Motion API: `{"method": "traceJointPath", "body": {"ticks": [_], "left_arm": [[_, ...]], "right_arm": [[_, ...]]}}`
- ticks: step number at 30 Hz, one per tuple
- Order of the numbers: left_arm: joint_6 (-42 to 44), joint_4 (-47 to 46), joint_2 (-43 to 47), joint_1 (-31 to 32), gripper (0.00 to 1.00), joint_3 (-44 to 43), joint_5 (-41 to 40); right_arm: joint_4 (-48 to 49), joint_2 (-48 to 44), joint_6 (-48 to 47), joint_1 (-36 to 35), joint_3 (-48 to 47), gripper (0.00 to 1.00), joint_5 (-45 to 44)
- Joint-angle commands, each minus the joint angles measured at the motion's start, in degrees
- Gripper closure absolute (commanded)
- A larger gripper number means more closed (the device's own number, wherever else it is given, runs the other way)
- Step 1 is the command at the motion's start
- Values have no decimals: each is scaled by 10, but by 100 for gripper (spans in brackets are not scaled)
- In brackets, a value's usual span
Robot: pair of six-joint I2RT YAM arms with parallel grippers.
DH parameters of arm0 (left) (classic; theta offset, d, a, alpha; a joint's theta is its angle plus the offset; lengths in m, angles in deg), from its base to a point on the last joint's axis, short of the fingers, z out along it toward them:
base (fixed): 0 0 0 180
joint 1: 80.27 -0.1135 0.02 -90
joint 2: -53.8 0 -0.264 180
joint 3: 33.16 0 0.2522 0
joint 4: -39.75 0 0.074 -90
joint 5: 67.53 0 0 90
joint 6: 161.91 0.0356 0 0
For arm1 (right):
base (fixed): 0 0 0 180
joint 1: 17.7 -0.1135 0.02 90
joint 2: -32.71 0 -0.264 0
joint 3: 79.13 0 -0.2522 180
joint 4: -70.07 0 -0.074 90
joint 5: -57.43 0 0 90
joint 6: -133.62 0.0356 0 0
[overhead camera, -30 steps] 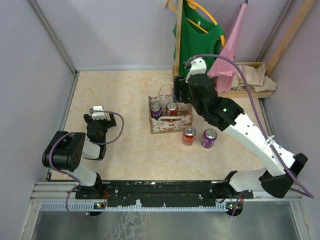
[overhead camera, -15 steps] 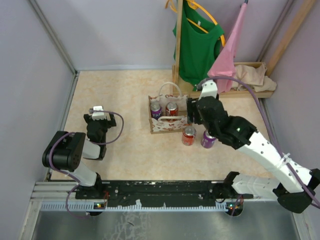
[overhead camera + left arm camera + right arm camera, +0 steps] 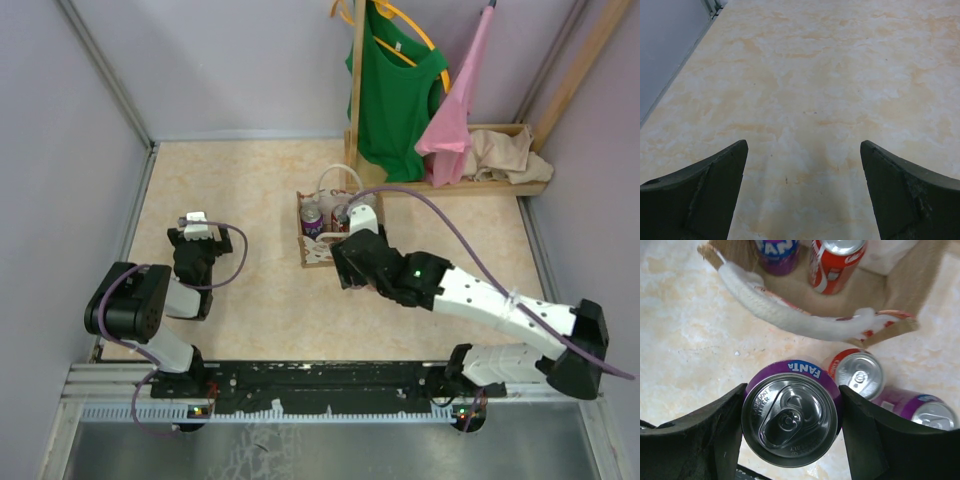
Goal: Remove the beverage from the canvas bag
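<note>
My right gripper should lower the purple can to the left in the top view, onto the empty table in front of the canvas bag (image 3: 314, 251) beside the red can.
The canvas bag (image 3: 314, 251), cream with red print and white handles, stands mid-table. It also shows at the top of the right wrist view (image 3: 790, 320), holding a purple can (image 3: 777, 250) and a red can (image 3: 835, 262). My right gripper (image 3: 791, 420) is shut on a purple Fanta can (image 3: 790, 422), just in front of the bag; in the top view the gripper (image 3: 346, 272) hides that can. A red can (image 3: 857, 374) and another purple can (image 3: 920, 410) are on the table beside it. My left gripper (image 3: 802, 190) is open and empty over bare table at the left (image 3: 195, 235).
A wooden rack at the back right holds a green shirt (image 3: 395, 90) and a pink garment (image 3: 455, 110), with a plain beige cloth (image 3: 505, 155) on its base. Grey walls close in the left, back and right sides.
My right arm has come down from high above to the front of the bag, and now covers the two cans on the table. The left arm has not moved.
</note>
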Motion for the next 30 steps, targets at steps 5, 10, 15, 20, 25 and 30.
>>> {"method": "traceJointPath", "body": {"ticks": [5, 10, 15, 20, 25, 30], "left_arm": [[-6, -25, -4, 0, 0, 4, -4], [-5, -25, -4, 0, 0, 4, -4], [-6, -25, -4, 0, 0, 4, -4], [-6, -25, -4, 0, 0, 3, -4], [-6, -24, -4, 0, 0, 4, -4], [-5, -25, -4, 0, 0, 4, -4]], "right_arm": [[162, 85, -19, -4, 4, 100, 44], [211, 118, -14, -4, 23, 100, 58], [255, 137, 5, -3, 53, 100, 56], [267, 161, 23, 1, 68, 100, 54], [270, 173, 39, 3, 72, 97, 45], [257, 186, 43, 3, 64, 55, 44]]}}
